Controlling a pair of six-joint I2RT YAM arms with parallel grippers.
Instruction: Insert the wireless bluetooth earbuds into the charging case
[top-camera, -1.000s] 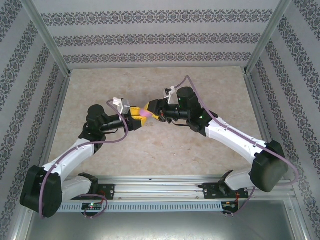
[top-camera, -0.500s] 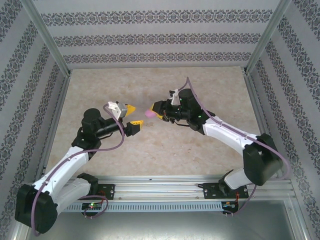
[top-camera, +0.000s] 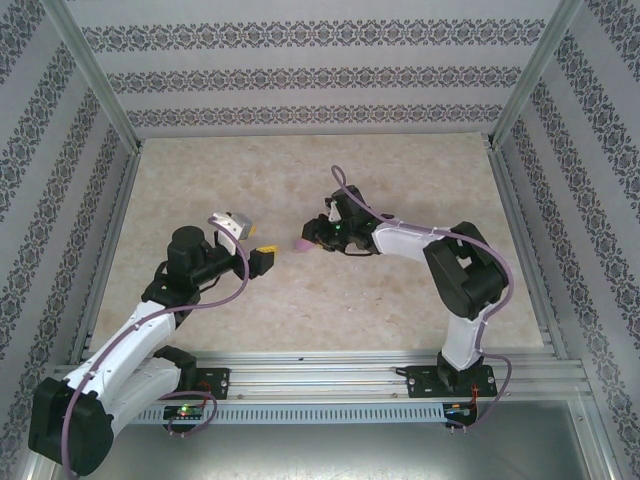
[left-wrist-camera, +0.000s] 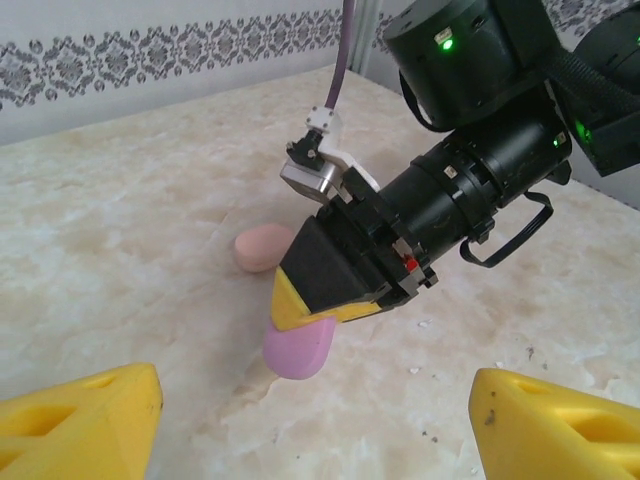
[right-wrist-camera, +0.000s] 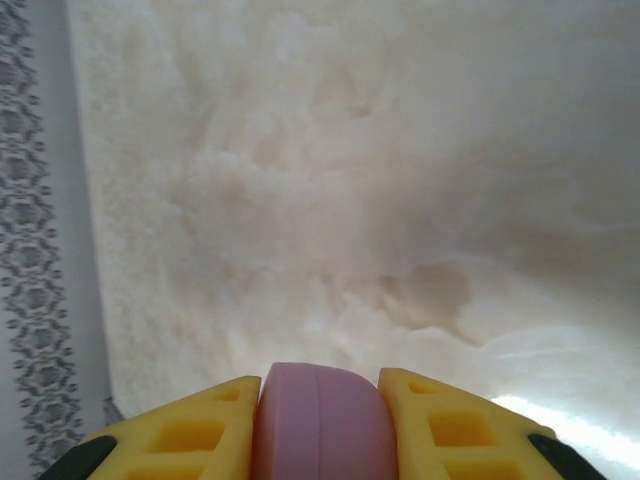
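Observation:
My right gripper should lower the closed purple case onto the bare tabletop below, away from the pale pink case (left-wrist-camera: 264, 247), and let go of the purple case there.
My right gripper (right-wrist-camera: 320, 415) is shut on a closed purple charging case (right-wrist-camera: 320, 425); the lid seam shows between the yellow fingers. In the left wrist view the right gripper (left-wrist-camera: 305, 310) points down and the purple case (left-wrist-camera: 297, 348) hangs from it, its lower end at or just above the table. A pale pink oval case (left-wrist-camera: 264, 247) lies on the table just behind. My left gripper (left-wrist-camera: 320, 425) stands open, a short way in front of the purple case with nothing between its fingers. From above, the left gripper (top-camera: 262, 256) sits left of the purple case (top-camera: 299, 244). The earbuds are out of view.
The marble-patterned table top (top-camera: 400, 300) spreads out on all sides. Patterned walls (top-camera: 320, 70) and metal frame posts close in the back and sides. The right arm's elbow (top-camera: 465, 270) is folded up near the table's middle right.
My left gripper has opened, let go of the purple case and drawn back to the left. The right gripper has kept the case and lowered it towards the table, its arm folding in.

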